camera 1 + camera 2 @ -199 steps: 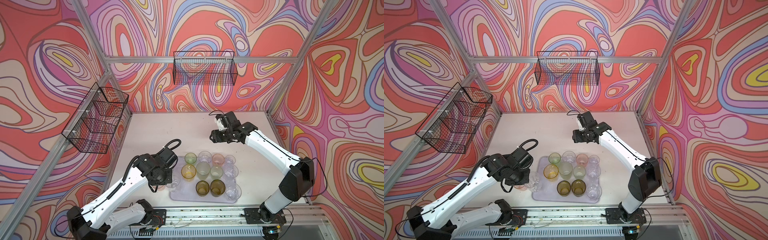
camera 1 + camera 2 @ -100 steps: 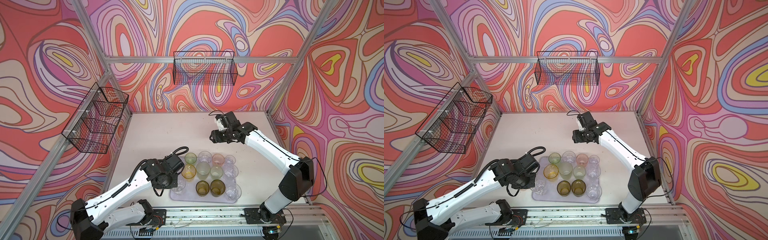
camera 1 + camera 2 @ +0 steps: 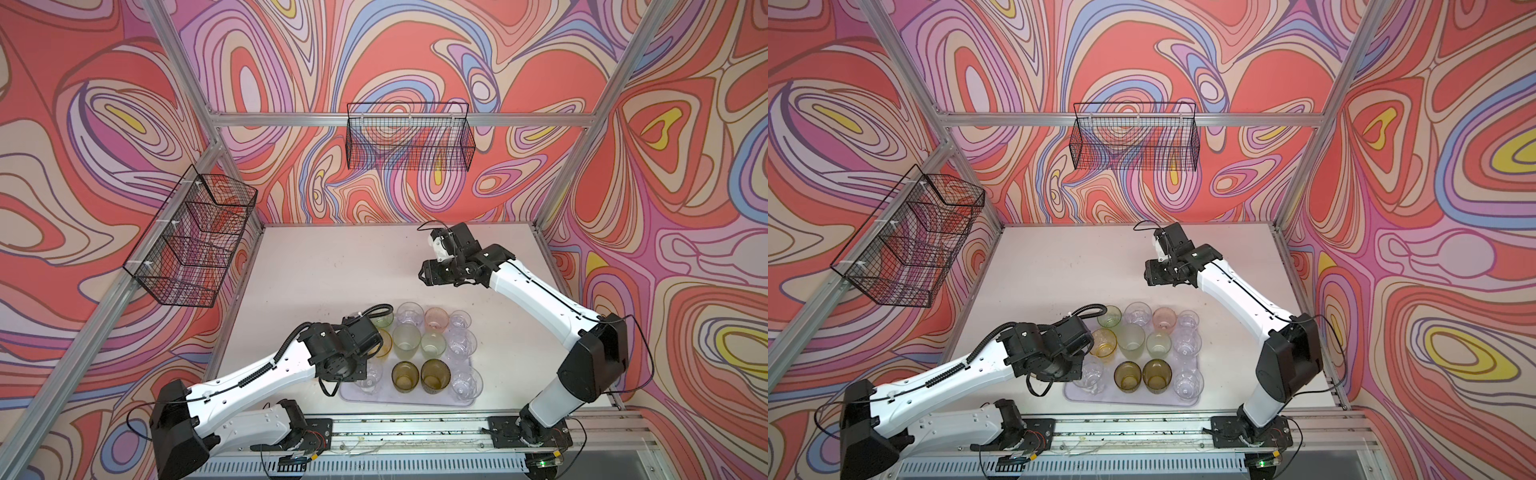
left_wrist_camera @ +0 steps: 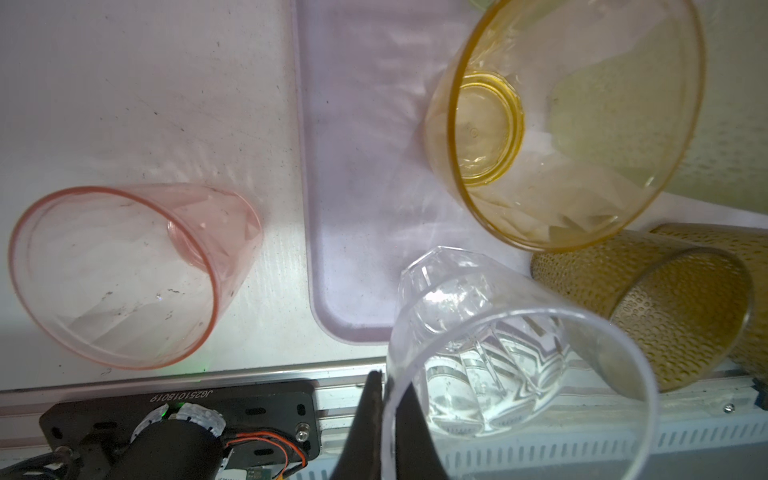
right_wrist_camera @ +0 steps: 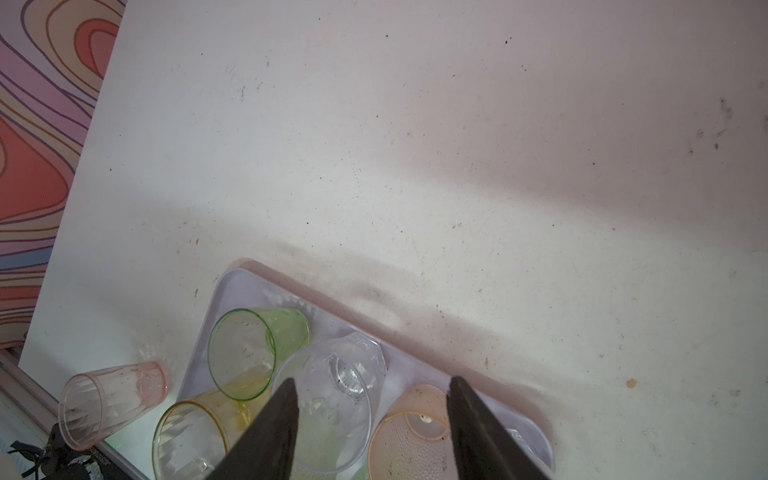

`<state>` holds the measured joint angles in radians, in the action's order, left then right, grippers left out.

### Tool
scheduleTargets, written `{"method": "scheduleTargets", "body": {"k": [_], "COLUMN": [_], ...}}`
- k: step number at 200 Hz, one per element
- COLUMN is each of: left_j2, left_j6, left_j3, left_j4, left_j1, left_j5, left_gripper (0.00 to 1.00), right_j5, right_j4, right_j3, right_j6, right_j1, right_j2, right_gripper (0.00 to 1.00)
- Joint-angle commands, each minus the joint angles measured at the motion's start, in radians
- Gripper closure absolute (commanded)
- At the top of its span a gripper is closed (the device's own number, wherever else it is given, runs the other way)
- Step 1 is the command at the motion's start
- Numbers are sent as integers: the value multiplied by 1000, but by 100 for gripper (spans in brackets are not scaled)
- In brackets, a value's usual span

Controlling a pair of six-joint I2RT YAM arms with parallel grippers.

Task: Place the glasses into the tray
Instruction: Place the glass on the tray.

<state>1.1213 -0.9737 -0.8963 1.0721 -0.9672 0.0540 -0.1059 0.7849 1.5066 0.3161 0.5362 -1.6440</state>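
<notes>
My left gripper holds the clear glass's rim just above the tray's free near corner (image 4: 382, 297), so it should lower toward the olive-brown glasses next and let go of the clear glass's rim.
My left gripper (image 4: 388, 388) is shut on the rim of a clear glass (image 4: 498, 340), one finger inside it and one outside. It holds the glass (image 3: 370, 376) upright over the near-left corner of the lilac tray (image 3: 399, 400). Several glasses stand in the tray, among them an amber one (image 4: 561, 124), olive-brown ones (image 3: 404, 376) and a green one (image 5: 253, 349). A pink glass (image 4: 120, 274) stands on the table left of the tray, apart from it. My right gripper (image 5: 372, 380) hangs open and empty above the table behind the tray (image 3: 1125, 400).
Black wire baskets hang on the back wall (image 3: 409, 137) and the left frame (image 3: 195, 237). An aluminium rail (image 3: 415, 428) runs along the table's front edge, just in front of the tray. Frame posts stand at the back corners.
My left arm has swung right, carrying the clear glass from beside the tray to over its near-left corner. The pink glass stayed on the table. The right arm has not moved.
</notes>
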Motion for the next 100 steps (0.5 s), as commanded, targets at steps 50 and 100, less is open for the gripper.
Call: {"method": "scheduleTargets", "body": {"k": [50, 100], "left_j2": [49, 81], "left_j6": [-36, -37], "left_j3": [23, 30], "left_j4": [-65, -87], "left_j1": [-35, -46], "left_j5": [23, 18], "left_gripper": [100, 100], "right_j5": [-8, -6], "right_j4": [-15, -15], "right_j3": [4, 0], "right_j6": [-2, -2], "right_j1": [-5, -4], "right_j2": [0, 3], "right_gripper": [40, 40]}}
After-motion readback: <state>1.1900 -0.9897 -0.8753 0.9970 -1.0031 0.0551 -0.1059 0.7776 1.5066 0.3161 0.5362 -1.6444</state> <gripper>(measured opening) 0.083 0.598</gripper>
